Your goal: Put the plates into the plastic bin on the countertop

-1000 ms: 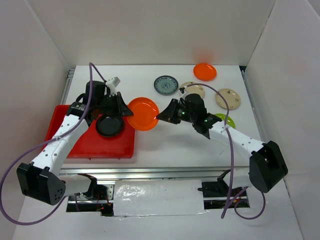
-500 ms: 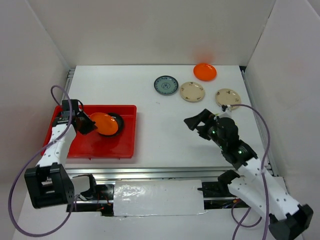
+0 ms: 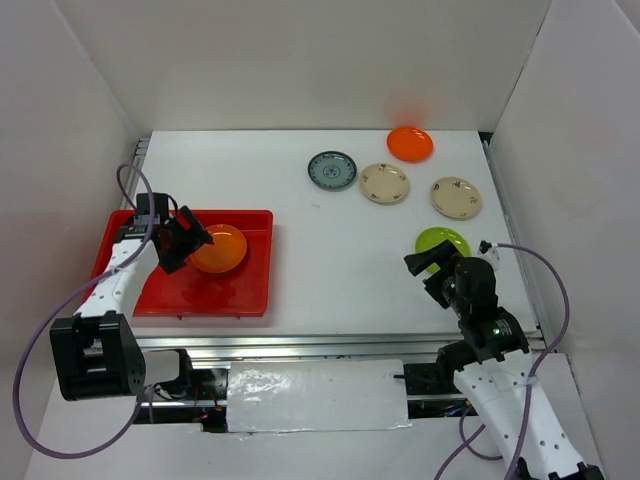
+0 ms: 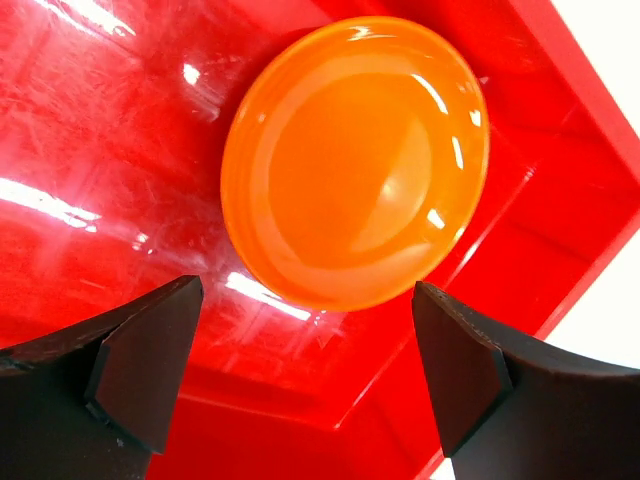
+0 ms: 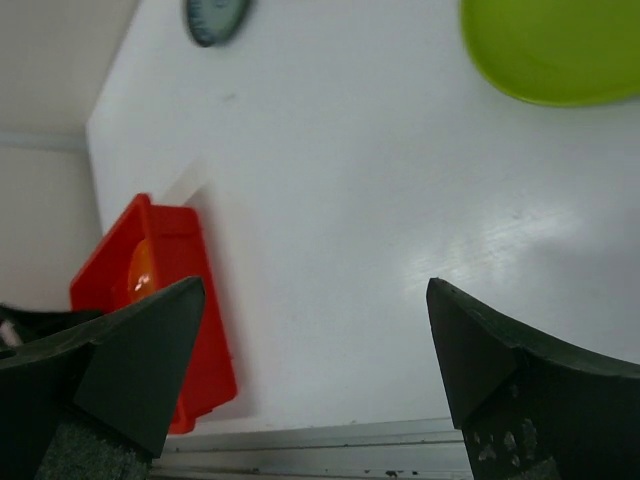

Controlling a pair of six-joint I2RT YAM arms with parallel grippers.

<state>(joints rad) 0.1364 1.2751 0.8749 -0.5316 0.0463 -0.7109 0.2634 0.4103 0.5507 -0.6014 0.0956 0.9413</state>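
The right gripper shifts down onto the lime green plate's near rim next, since that rim lies below and to its right in the top view.
The red plastic bin sits at the left of the white countertop. An orange plate lies in its far right part. My left gripper hovers just left of that plate, open and empty. In the left wrist view the plate rests on top of a black plate in the bin beyond the gripper. My right gripper is open and empty, just near-left of a lime green plate. Farther back lie a blue-grey plate, two cream plates and a second orange plate.
White walls close in the left, back and right sides. A metal rail runs along the front edge. The right wrist view shows the lime plate, the blue-grey plate, the bin and the rail.
My left gripper has opened and let the orange plate go in the bin. The right arm has drawn back toward the near right, uncovering the lime green plate.
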